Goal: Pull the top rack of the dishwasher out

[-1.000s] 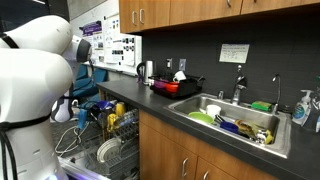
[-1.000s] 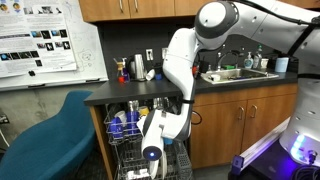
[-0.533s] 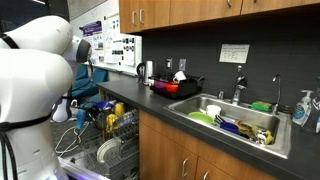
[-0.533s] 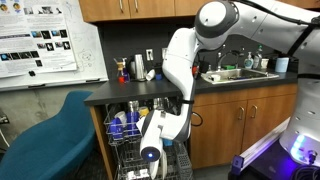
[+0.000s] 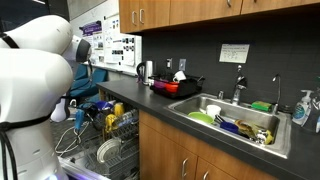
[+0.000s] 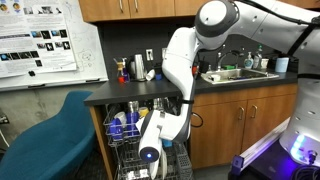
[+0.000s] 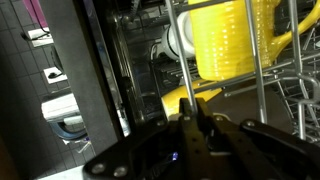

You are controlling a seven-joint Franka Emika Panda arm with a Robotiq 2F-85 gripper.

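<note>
The rack already sticks out, so next I need to pull it slightly farther from the counter. Then I need to open my gripper to let go of the thin vertical wire between its fingers.
The dishwasher (image 6: 140, 140) is open below the dark counter. Its top rack (image 6: 130, 125), a grey-white wire basket with blue and yellow cups, shows in both exterior views (image 5: 112, 122). My gripper (image 7: 194, 112) is shut on a vertical front wire of the top rack (image 7: 183, 70), just in front of a yellow cup (image 7: 232, 38). In an exterior view the gripper (image 6: 150, 152) sits at the rack's front edge, above the lower rack with white plates (image 5: 108, 152).
A blue chair (image 6: 50, 135) stands beside the dishwasher. A steel sink (image 5: 235, 118) full of dishes is set in the counter (image 5: 150, 98). A red bowl (image 5: 178, 85) and a kettle (image 5: 145, 72) stand on the counter. Wooden cabinets (image 6: 235, 125) stand to the right of the dishwasher.
The gripper and wrist have shifted slightly outward in the exterior view; the rest looks unchanged.
</note>
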